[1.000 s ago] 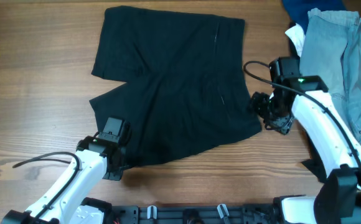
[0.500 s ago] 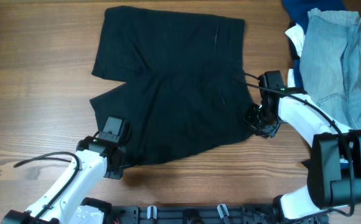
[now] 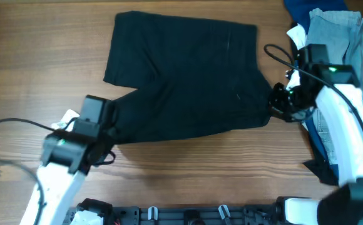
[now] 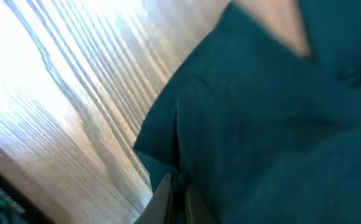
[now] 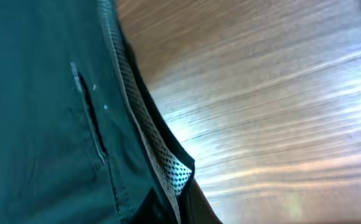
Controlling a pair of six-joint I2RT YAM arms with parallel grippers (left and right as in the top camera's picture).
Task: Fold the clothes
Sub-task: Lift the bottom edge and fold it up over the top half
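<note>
The far leg lies flat beyond, so my right gripper should lift, then move outward and down toward the far waistband corner (image 3: 254,27), bringing the near leg over.
The black shorts (image 3: 188,81) lie spread on the wooden table, waistband to the right. My left gripper (image 3: 112,127) is shut on the hem of the near leg, at the shorts' lower left corner. In the left wrist view its fingertips (image 4: 178,198) pinch a fold of the dark fabric (image 4: 280,124). My right gripper (image 3: 275,107) is shut on the near waistband corner. The right wrist view shows the waistband's dotted mesh lining (image 5: 171,167) caught at the gripper (image 5: 182,210), with the shorts (image 5: 43,93) stretching away to the left.
Light-blue jeans (image 3: 347,59) are piled at the right edge, with a white piece (image 3: 297,34) and a navy piece (image 3: 297,7) beside them. Bare wooden table (image 3: 37,62) lies left of the shorts. A black rail (image 3: 188,215) runs along the near edge.
The right gripper closed on the waistband corner and moved right. The left arm swung up and left with the hem. The shorts' near edge was drawn back and the garment shifted right.
</note>
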